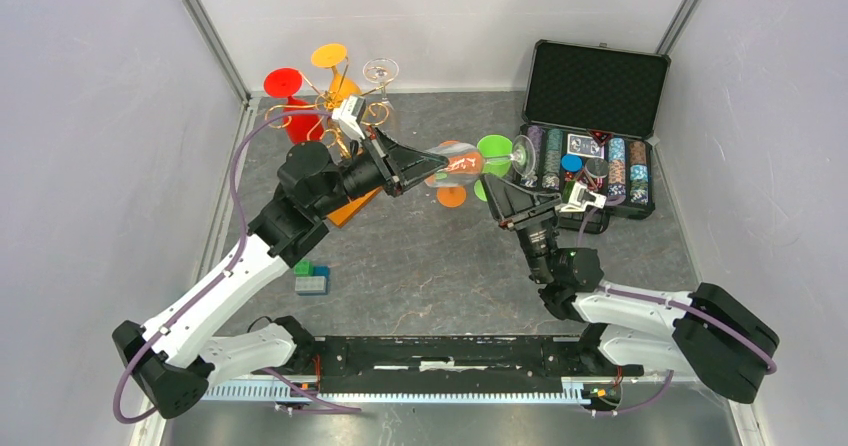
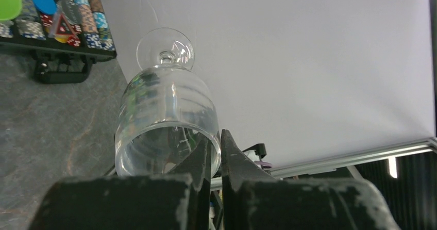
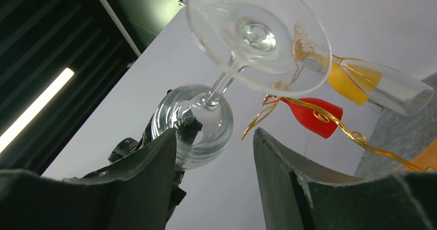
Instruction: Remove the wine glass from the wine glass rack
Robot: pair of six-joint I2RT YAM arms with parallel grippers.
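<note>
I should tilt my left gripper downward, because the foot (image 1: 523, 151) points sideways, then lower the glass and let go. The tabletop below my left gripper is bare near the orange goblet.
My left gripper (image 1: 428, 166) is shut on the rim of a clear wine glass (image 1: 458, 160), one finger inside the bowl and one outside. It holds the glass level above the table, foot (image 1: 523, 151) pointing right, away from the gold wire rack (image 1: 335, 101). In the left wrist view my left gripper (image 2: 216, 140) pinches the bowl (image 2: 165, 111). My right gripper (image 1: 497, 181) is open just below the stem. In its wrist view my right gripper (image 3: 214, 137) holds nothing, with the stem and foot (image 3: 257, 34) above it. Red, orange and clear glasses hang on the rack (image 3: 330, 119).
An open black case of poker chips (image 1: 590, 136) stands at the back right. A green goblet (image 1: 493, 153) and an orange goblet (image 1: 451, 196) show under the held glass. Coloured blocks (image 1: 311, 279) lie near the left arm. The rack's orange base (image 1: 352, 209) is under the left wrist.
</note>
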